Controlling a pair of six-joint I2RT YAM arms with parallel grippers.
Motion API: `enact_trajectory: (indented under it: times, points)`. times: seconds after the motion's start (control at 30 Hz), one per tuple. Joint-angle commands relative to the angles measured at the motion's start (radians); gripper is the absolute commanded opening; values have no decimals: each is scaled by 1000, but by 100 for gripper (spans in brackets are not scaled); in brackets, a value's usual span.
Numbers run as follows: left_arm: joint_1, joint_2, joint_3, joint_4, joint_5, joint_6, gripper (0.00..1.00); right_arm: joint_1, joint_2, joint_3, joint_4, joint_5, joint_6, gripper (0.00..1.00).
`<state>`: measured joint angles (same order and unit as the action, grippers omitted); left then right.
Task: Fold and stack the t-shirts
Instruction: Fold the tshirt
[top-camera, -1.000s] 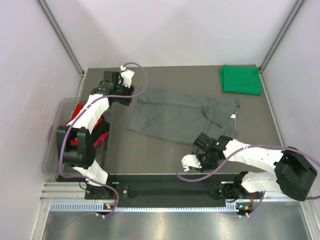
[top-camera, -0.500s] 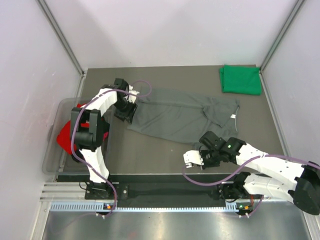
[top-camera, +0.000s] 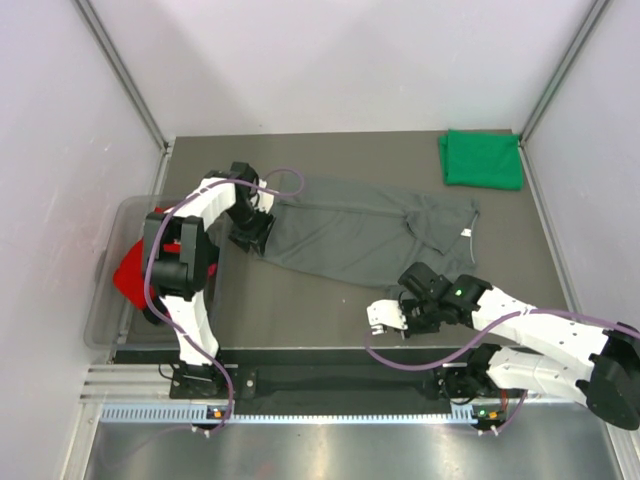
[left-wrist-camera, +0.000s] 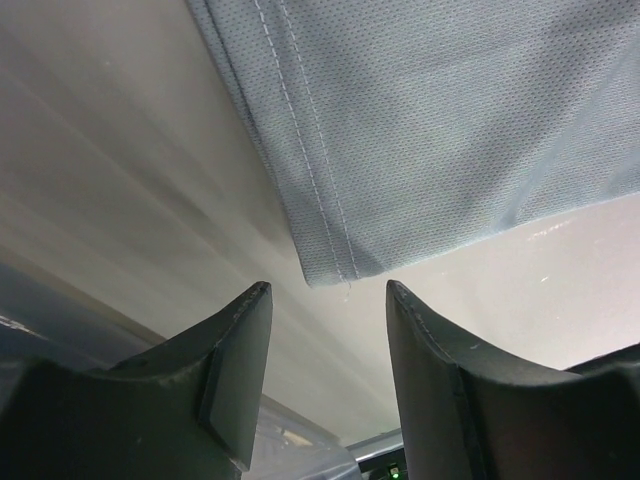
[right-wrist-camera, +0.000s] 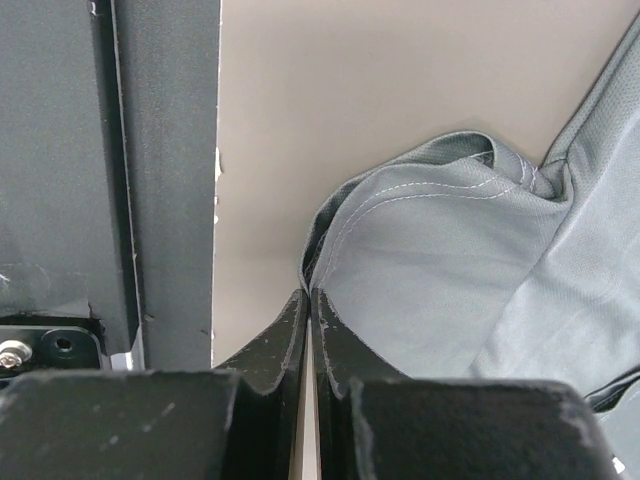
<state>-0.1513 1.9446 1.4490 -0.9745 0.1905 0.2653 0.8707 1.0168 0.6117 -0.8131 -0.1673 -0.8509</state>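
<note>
The left gripper eases down toward the shirt next and closes on the shirt's stitched hem corner (top-camera: 264, 257) (left-wrist-camera: 332, 266). That corner lies just beyond the gripper's open, empty fingers.
A dark grey t-shirt (top-camera: 350, 235) lies spread across the middle of the table. My left gripper (top-camera: 251, 233) hovers open at its near left corner. In the left wrist view that hemmed corner (left-wrist-camera: 330, 262) sits just beyond my left gripper (left-wrist-camera: 328, 290), with nothing between the jaws. My right gripper (top-camera: 413, 281) is at the shirt's near edge. In the right wrist view my right gripper (right-wrist-camera: 309, 293) is shut, pinching a bunched fold of the shirt's hem (right-wrist-camera: 400, 190). A folded green t-shirt (top-camera: 482, 158) rests at the far right corner. A red t-shirt (top-camera: 128, 270) lies in the tub.
A clear plastic tub (top-camera: 105, 318) stands on the table's left side, beside the left arm. White walls and metal posts close in the table at the back and sides. A black rail (top-camera: 330, 380) runs along the near edge by the arm bases.
My left arm has swung from the table's far left edge down to the grey shirt's near left corner. The right arm has shifted slightly to the right, jaws staying shut.
</note>
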Motion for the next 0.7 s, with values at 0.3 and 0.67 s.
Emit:
enact_trajectory:
  times: [0.3, 0.67]
  points:
    - [-27, 99, 57, -7, 23, 8, 52, 17, -1, 20, 23, 25, 24, 0]
    - [-33, 91, 80, -47, 33, 31, 0, -33, -35, 45, 39, 78, 47, 0]
